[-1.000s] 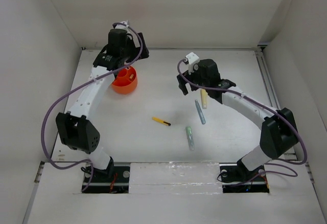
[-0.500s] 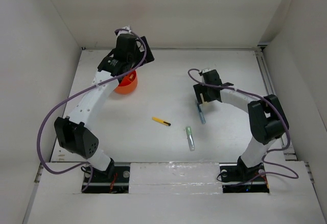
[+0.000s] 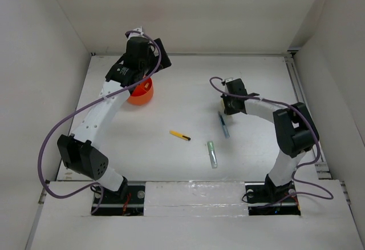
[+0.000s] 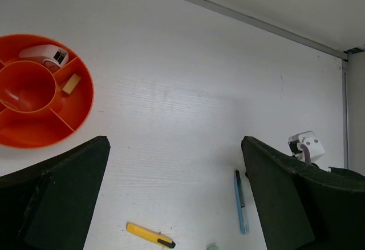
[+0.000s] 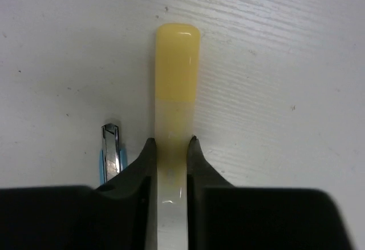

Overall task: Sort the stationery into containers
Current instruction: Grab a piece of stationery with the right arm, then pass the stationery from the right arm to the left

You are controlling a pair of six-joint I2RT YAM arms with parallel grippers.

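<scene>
My left gripper will tilt and reach across to the right in the top view, onto the marker's yellow end, which is bare beyond the other gripper's fingers.
My right gripper (image 5: 171,141) is down at the table, shut on the pale yellow marker (image 5: 177,79), whose yellow end sticks out ahead of the jaws. From above, the right gripper (image 3: 229,106) hides that marker. The grey-blue pen (image 3: 223,124) lies just beside it, and its clip end (image 5: 110,147) shows left of the fingers. A yellow-black utility knife (image 3: 180,136) and a pale green marker (image 3: 212,153) lie mid-table. The orange cup (image 3: 140,93) sits at the back left, with a white item (image 4: 44,56) and a tan eraser (image 4: 71,83) in its outer compartments. My left gripper (image 3: 149,56) hangs open and empty above the cup.
White walls close in the table at the back and both sides, and a metal rail (image 3: 299,96) runs along the right edge. Purple cables loop from both arms. In the left wrist view the right arm's white fitting (image 4: 305,146) shows beside the grey-blue pen (image 4: 241,202).
My right gripper came down over the pale yellow marker and closed on it. The left arm drew back a little above the cup and stayed open.
</scene>
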